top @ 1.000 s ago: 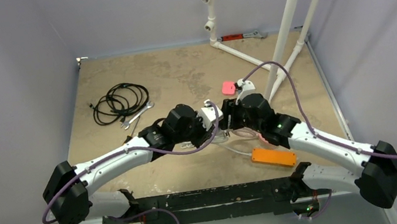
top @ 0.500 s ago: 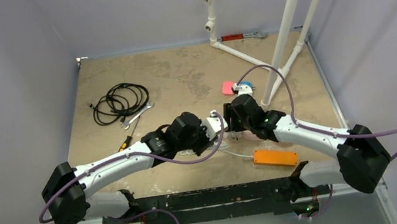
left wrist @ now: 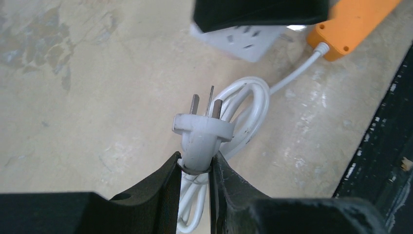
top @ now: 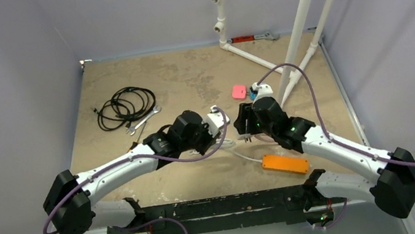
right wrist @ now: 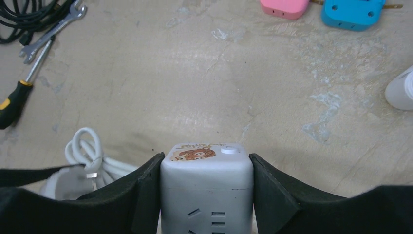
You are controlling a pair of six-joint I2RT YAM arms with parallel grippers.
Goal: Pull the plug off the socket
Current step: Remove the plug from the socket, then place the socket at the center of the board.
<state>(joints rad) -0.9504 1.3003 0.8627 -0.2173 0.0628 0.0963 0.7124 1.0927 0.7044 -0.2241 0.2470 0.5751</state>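
Observation:
The white plug's pins are bare and clear of the cube adapter (left wrist: 246, 41), so the left gripper will next turn outward and carry the plug toward the black cable coil.
The socket, a long orange power strip (top: 285, 164), lies flat near the front right; it also shows in the left wrist view (left wrist: 358, 24). Its white cable (left wrist: 248, 105) coils on the table. My left gripper (left wrist: 195, 163) is shut on the white plug (left wrist: 202, 134), whose metal prongs are bare and point at a white cube adapter (left wrist: 246, 41) a short way off. My right gripper (right wrist: 206, 157) is shut on that white cube adapter (right wrist: 207, 185). In the top view the left gripper (top: 218, 120) and the right gripper (top: 242, 125) face each other mid-table.
A black cable coil (top: 124, 106), a wrench (top: 144, 119) and a screwdriver (top: 131, 147) lie at the left. A pink adapter (top: 239, 92) and a blue adapter (right wrist: 353, 12) lie beyond the grippers. White pipes (top: 297, 29) rise at the back right.
Half a second ago the two grippers were pressed close together. My left gripper has since drawn back to the left with the plug, and a gap shows between plug and cube.

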